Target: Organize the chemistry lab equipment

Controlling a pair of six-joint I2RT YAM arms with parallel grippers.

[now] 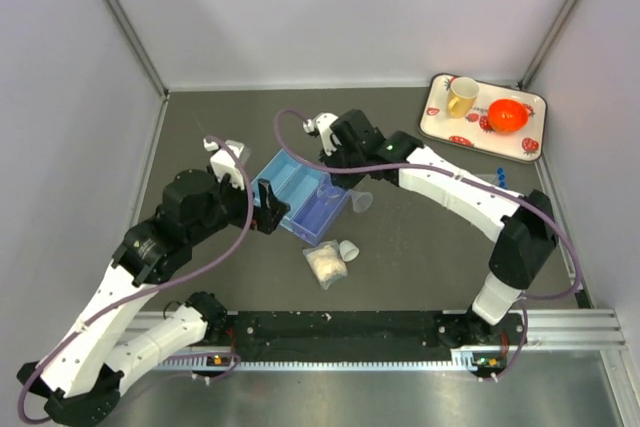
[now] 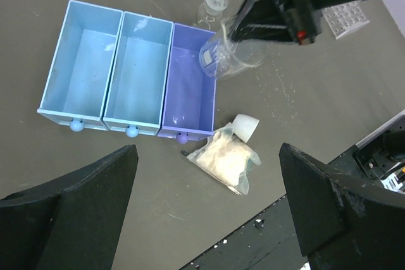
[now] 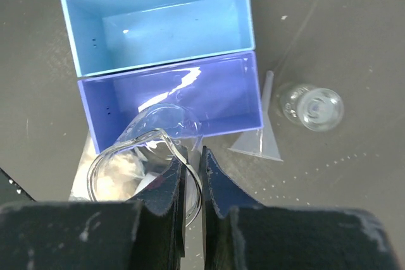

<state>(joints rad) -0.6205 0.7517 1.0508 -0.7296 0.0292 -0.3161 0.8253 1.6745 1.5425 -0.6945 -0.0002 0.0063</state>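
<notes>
The clear beaker still overhangs the tray's purple section (image 3: 215, 93). It shifts in my right gripper toward that section's end by the bag next, then lowers inside.
The blue three-compartment tray (image 1: 290, 187) lies mid-table; its compartments look empty in the left wrist view (image 2: 126, 74). My right gripper (image 3: 193, 175) is shut on the rim of a clear beaker (image 3: 145, 140) and holds it tilted over the end of the purple compartment (image 3: 215, 93); the beaker also shows in the left wrist view (image 2: 221, 55). A clear funnel (image 3: 262, 134) and a small clear beaker (image 3: 313, 107) lie beside the tray. The bag of white material (image 2: 224, 159) lies by the tray's front. My left gripper (image 2: 209, 213) is open and empty above bare table near the bag.
A small white cup (image 2: 245, 126) lies touching the bag. The clear tube rack (image 2: 345, 17) and blue-capped tubes (image 1: 498, 176) sit at the right, beyond my right arm. A strawberry-patterned tray (image 1: 528, 142) with a yellow mug (image 1: 461, 97) and an orange bowl (image 1: 508, 115) stands at the back right.
</notes>
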